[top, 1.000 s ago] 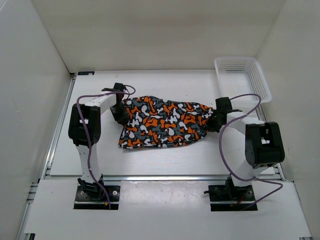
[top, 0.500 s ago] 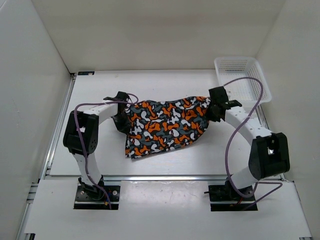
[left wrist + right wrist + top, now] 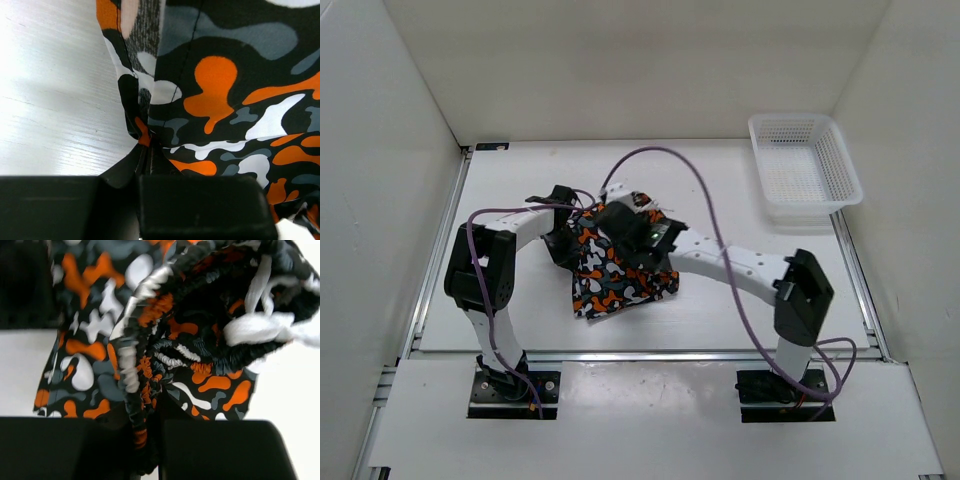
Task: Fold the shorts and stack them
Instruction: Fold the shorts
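My right gripper should next go down toward the edge of the shorts that my left gripper pinches and release the waistband (image 3: 134, 390) there. The fold of the waistband still stops short of that edge.
The camouflage shorts (image 3: 617, 282) lie bunched on the table left of centre, doubled over toward the left. My left gripper (image 3: 567, 243) is shut on the shorts' left edge; in the left wrist view the fabric (image 3: 220, 95) is pinched at the fingertips (image 3: 146, 145). My right gripper (image 3: 620, 222) reaches across to the left and is shut on the elastic waistband (image 3: 134, 390) of the shorts, with the white drawstring (image 3: 260, 322) hanging to the right. Both grippers are close together over the cloth.
A white mesh basket (image 3: 804, 168) stands at the back right corner of the table. White walls enclose the table on three sides. The right arm (image 3: 740, 268) stretches diagonally across the table's middle.
My right gripper has swept left across the table carrying the shorts' right end over onto the left part, halving the cloth's spread. The left gripper has stayed in place.
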Tool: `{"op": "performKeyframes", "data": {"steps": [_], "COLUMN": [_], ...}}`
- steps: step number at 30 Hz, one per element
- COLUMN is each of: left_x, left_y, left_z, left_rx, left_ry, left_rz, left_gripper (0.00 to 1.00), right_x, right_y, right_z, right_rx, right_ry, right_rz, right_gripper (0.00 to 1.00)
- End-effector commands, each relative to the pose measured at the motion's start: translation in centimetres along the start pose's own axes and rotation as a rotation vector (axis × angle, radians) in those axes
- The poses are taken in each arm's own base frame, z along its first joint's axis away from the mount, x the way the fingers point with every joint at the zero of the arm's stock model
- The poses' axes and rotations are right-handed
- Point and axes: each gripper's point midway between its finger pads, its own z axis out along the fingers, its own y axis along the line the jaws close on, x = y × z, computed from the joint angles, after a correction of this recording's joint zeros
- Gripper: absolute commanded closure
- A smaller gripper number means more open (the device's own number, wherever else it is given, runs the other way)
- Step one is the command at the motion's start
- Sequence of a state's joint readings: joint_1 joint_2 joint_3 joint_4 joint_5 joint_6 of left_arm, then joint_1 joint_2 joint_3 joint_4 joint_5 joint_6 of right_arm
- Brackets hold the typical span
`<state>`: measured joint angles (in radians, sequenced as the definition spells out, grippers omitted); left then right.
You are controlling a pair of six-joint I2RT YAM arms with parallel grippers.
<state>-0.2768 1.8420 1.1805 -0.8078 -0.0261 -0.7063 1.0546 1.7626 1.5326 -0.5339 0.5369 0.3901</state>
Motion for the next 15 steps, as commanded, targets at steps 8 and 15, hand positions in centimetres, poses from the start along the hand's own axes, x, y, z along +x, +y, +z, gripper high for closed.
{"op": "performKeyframes", "data": {"steps": [8,15], "left_x": [-0.7,-1.2], "left_y": [-0.6,-2.0], "left_z": [-1.1,-3.3], "left_rx": [0.039,0.159], "left_ry": [-0.037,-0.029], "left_rz": [-0.004,0.010], "left_gripper": [0.90,0.44], "right_x": [0.8,0.2], "right_y": [4.7,6.2], "right_z": [1.2,1.8], "right_rx": [-0.033,-0.075], "right_ry": [0.007,0.009], "right_rz": [-0.138,-0.142], "right_gripper": [1.00,1.00]}}
